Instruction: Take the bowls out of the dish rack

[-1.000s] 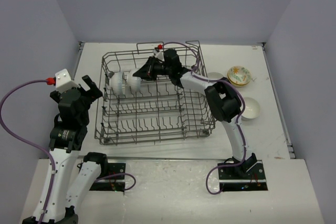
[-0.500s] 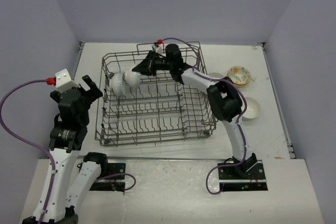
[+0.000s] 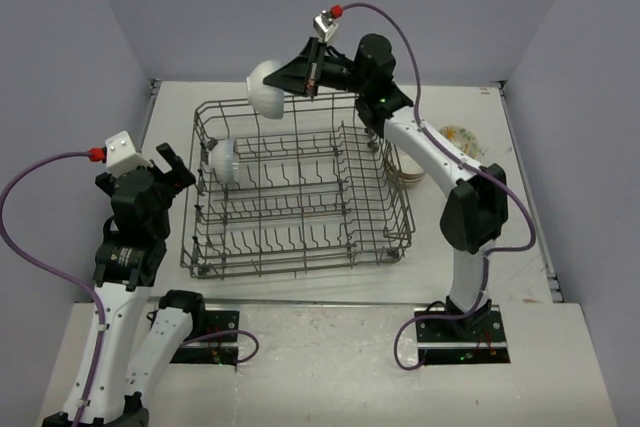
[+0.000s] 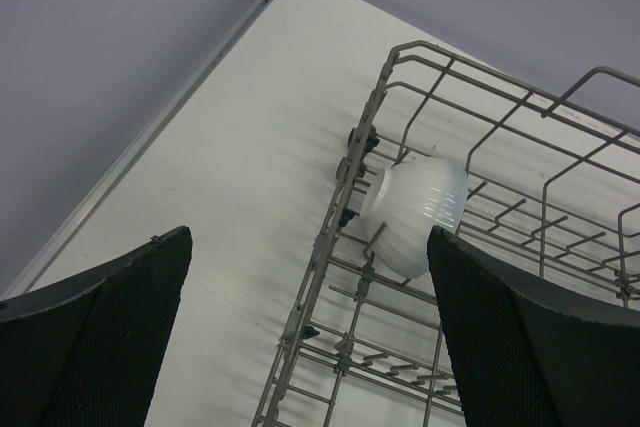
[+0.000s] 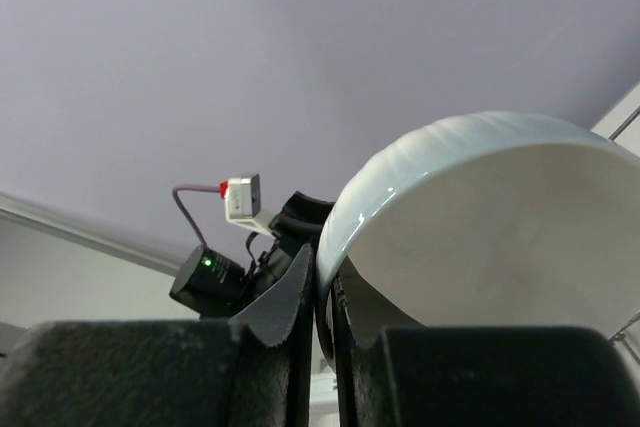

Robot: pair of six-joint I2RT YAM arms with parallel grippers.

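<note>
I need to swing my right gripper back and down to the tabletop beside the yellow-floral bowl, as that spot is below the gripper, to its right in the top view.
My right gripper (image 3: pixel 297 77) is shut on the rim of a white bowl (image 3: pixel 264 89) and holds it high above the far edge of the grey wire dish rack (image 3: pixel 300 237). In the right wrist view the fingers pinch the bowl's rim (image 5: pixel 420 207). A second white bowl (image 3: pixel 224 159) stands on edge among the tines at the rack's far left; it also shows in the left wrist view (image 4: pixel 415 215). My left gripper (image 3: pixel 168 169) is open and empty, just left of the rack.
A yellow-floral bowl (image 3: pixel 462 137) and part of another bowl (image 3: pixel 410 171) lie on the table right of the rack, partly hidden by my right arm. Grey walls stand close on the left, right and back.
My right gripper has lifted one white bowl out of the rack, up and back over its far edge. The other white bowl stays in the rack. The left arm has not moved.
</note>
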